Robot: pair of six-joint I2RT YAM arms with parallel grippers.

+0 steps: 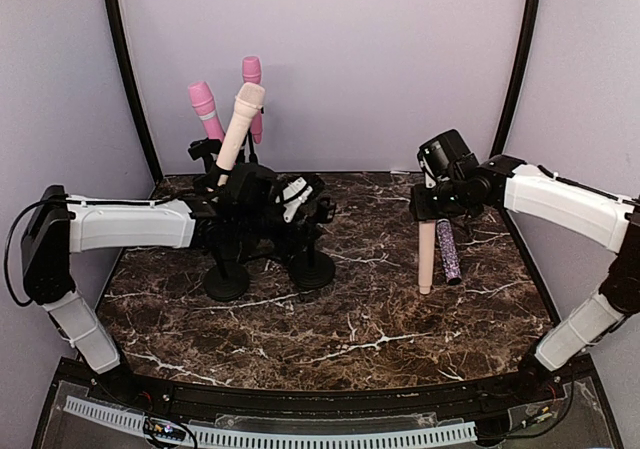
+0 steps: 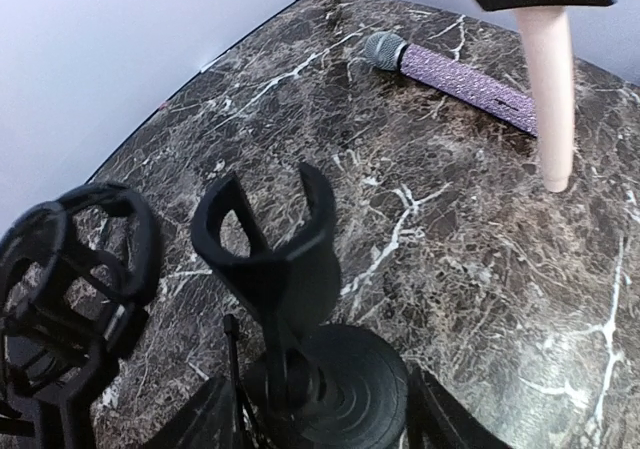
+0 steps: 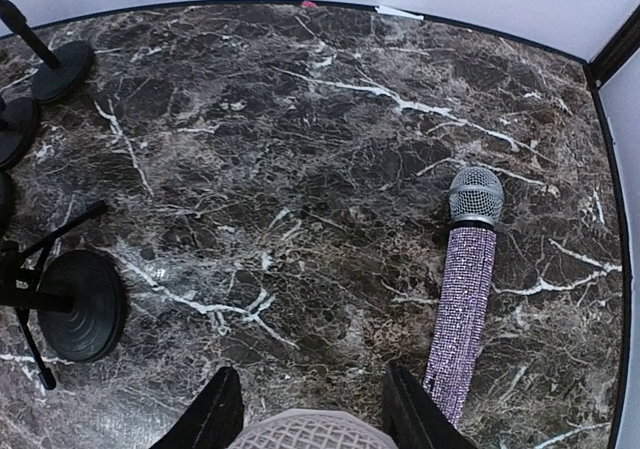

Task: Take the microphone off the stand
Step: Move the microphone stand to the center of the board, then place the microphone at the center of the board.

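Observation:
I need to lower my right gripper next toward the bare marble (image 1: 409, 254) (image 3: 350, 299) beside the purple glitter microphone and release the pale pink microphone there, since that spot is below the gripper.
My right gripper (image 1: 432, 209) is shut on a pale pink microphone (image 1: 426, 259), holding it upright with its tail touching or just above the marble table (image 1: 380, 319). In the right wrist view its mesh head (image 3: 310, 434) sits between the fingers. The left wrist view shows that microphone (image 2: 552, 89) hanging at the far right. An empty black clip stand (image 2: 265, 234) stands right in front of my left gripper (image 2: 325, 424), which is open, its fingers (image 2: 200, 419) well above the stand's round base (image 2: 345, 384). From above, the left gripper (image 1: 300, 207) is among the stands.
A purple glitter microphone (image 1: 449, 254) lies on the table beside the held one. A cream microphone (image 1: 241, 124) and two pink ones (image 1: 206, 109) stay in stands at the back left. A black shock mount (image 2: 70, 279) is close on the left. Black round bases (image 3: 85, 304) stand around.

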